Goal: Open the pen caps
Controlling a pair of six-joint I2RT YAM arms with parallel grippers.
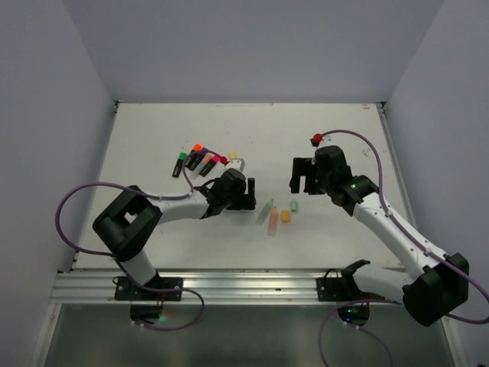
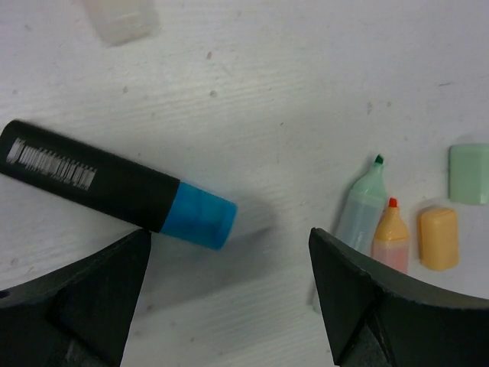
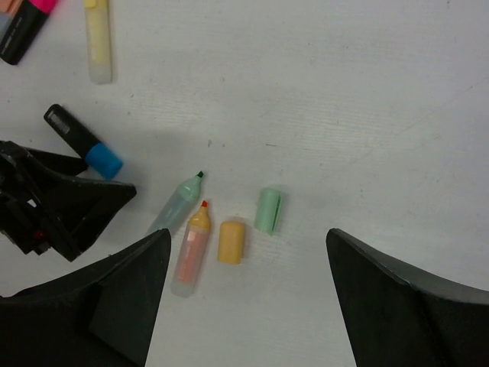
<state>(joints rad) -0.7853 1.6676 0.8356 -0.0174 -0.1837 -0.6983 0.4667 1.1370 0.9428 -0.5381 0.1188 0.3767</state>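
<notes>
My left gripper is open, and the black pen lies slanted to its fingers. Next it will turn past the blue cap (image 2: 200, 218) and bring its open fingers around the barcode end of the black pen (image 2: 52, 164).
A black pen (image 2: 92, 177) with a blue cap (image 2: 200, 218) still on lies flat just ahead of my left gripper (image 2: 229, 264), whose jaws stand open and empty. The same pen (image 3: 82, 143) shows in the right wrist view beside the left gripper (image 3: 57, 206). An uncapped mint pen (image 3: 174, 205) and an uncapped peach pen (image 3: 191, 246) lie side by side. Their loose peach cap (image 3: 231, 241) and mint cap (image 3: 268, 210) rest to the right of them. My right gripper (image 3: 248, 252) hangs open above these caps, holding nothing. From the top view the left gripper (image 1: 243, 193) and right gripper (image 1: 300, 176) flank the uncapped pens (image 1: 269, 216).
Several capped black pens (image 1: 197, 160) with green, orange and pink ends lie in a cluster at the back left. A pale yellow pen (image 3: 98, 40) lies beside them. A red knob (image 1: 315, 139) sits behind the right arm, on its purple cable.
</notes>
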